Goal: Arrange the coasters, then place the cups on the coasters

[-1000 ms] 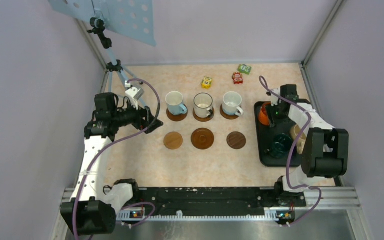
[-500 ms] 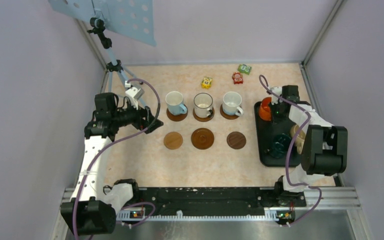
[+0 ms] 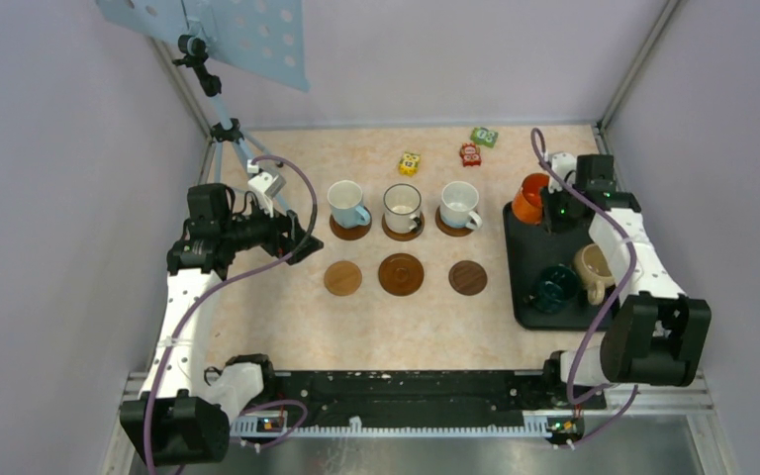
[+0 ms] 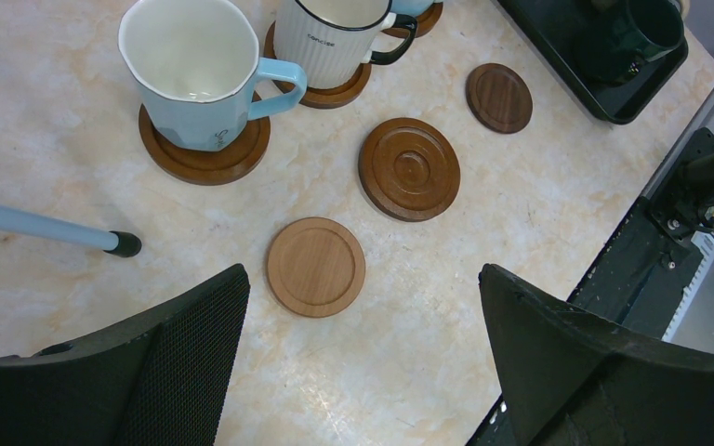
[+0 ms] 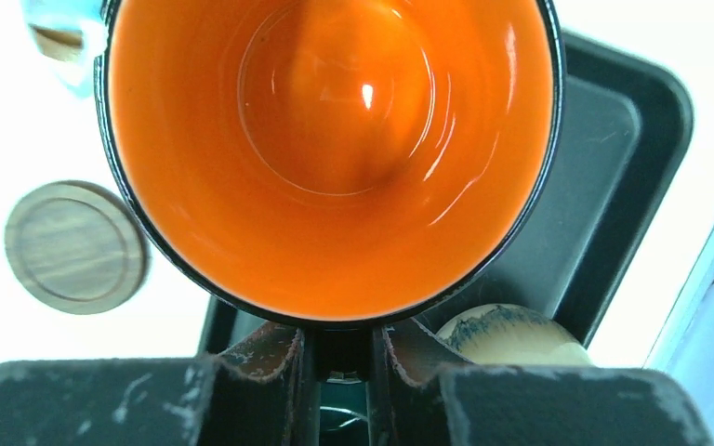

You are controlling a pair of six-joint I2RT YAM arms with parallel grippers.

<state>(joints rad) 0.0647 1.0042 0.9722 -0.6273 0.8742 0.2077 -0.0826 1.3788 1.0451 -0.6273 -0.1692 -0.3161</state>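
I should next carry the orange cup with my right gripper over the bare pale coaster, then lower and release it, because that coaster is below and left of my gripper in the top view.
My right gripper (image 3: 552,210) is shut on the handle of the orange cup (image 3: 532,198), holding it above the far left corner of the black tray (image 3: 529,255). In the right wrist view the orange cup (image 5: 335,139) fills the frame, its handle pinched in my gripper (image 5: 337,348). A dark green cup (image 3: 556,287) and a beige cup (image 3: 592,262) stand in the tray. Light blue (image 3: 346,203), dark-rimmed white (image 3: 402,207) and white (image 3: 458,204) cups sit on coasters. Three bare coasters (image 3: 342,278), (image 3: 401,274), (image 3: 468,278) lie in front. My left gripper (image 3: 297,242) hangs open, holding nothing.
Three small toy blocks (image 3: 410,163), (image 3: 470,153), (image 3: 484,137) lie near the back edge. A tripod (image 3: 228,129) stands at the back left, one leg (image 4: 46,228) reaching the table beside the light blue cup (image 4: 195,70).
My right gripper has shut on the orange cup's handle and carried the cup up and toward the tray's far edge. The left arm has not moved.
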